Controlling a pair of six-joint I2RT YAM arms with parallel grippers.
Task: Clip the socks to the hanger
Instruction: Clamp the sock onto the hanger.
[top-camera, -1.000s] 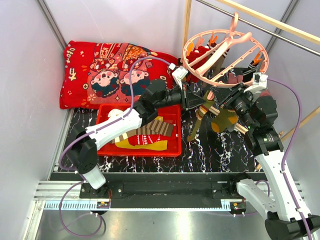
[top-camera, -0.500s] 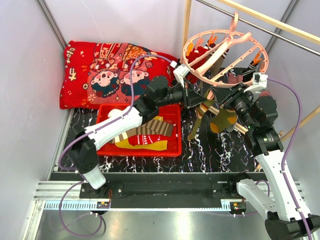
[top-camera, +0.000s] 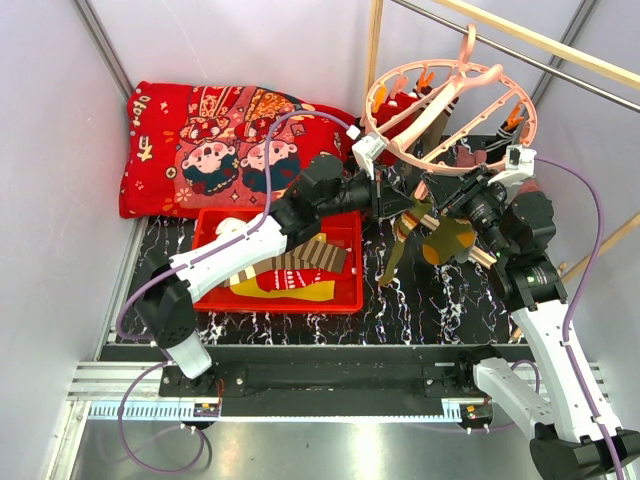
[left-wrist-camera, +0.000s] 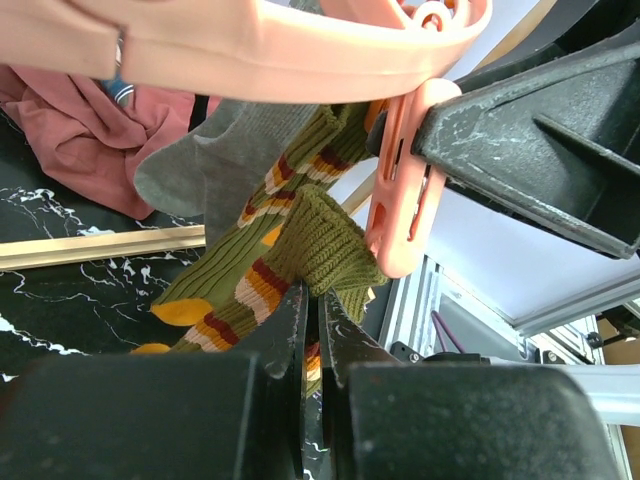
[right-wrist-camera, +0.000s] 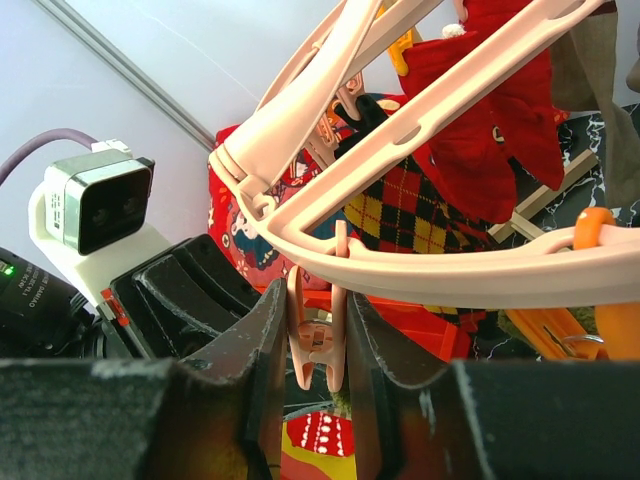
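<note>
The cuff is still outside the clip, so I will move my left gripper to the right in its wrist view and slide the cuff into the clip's lower end (top-camera: 421, 190) (left-wrist-camera: 402, 248) to let it go.
An olive-brown striped sock (left-wrist-camera: 240, 280) with a yellow toe hangs from its cuff, and my left gripper (left-wrist-camera: 313, 295) is shut on that cuff. The sock (top-camera: 397, 245) dangles under the round pink hanger (top-camera: 450, 105). My right gripper (right-wrist-camera: 313, 300) is shut on a pink clip (right-wrist-camera: 318, 340) hanging from the hanger's ring (right-wrist-camera: 470, 270), and it squeezes the clip's upper arms. In the left wrist view the cuff sits right beside the lower end of that clip (left-wrist-camera: 405, 180). The two grippers come close under the ring's near edge, with the cuff and clip between them (top-camera: 432, 200).
A red sock (right-wrist-camera: 490, 120), an argyle sock (right-wrist-camera: 410, 210) and a grey sock (left-wrist-camera: 200, 160) hang on the hanger. A red tray (top-camera: 280, 305) at centre left holds more socks. Behind it lies a red cartoon cushion (top-camera: 220, 135). Wooden poles (top-camera: 374, 45) stand at the back.
My left arm has pushed to the right, carrying the striped sock closer to the clip. The right arm and hanger have stayed put.
</note>
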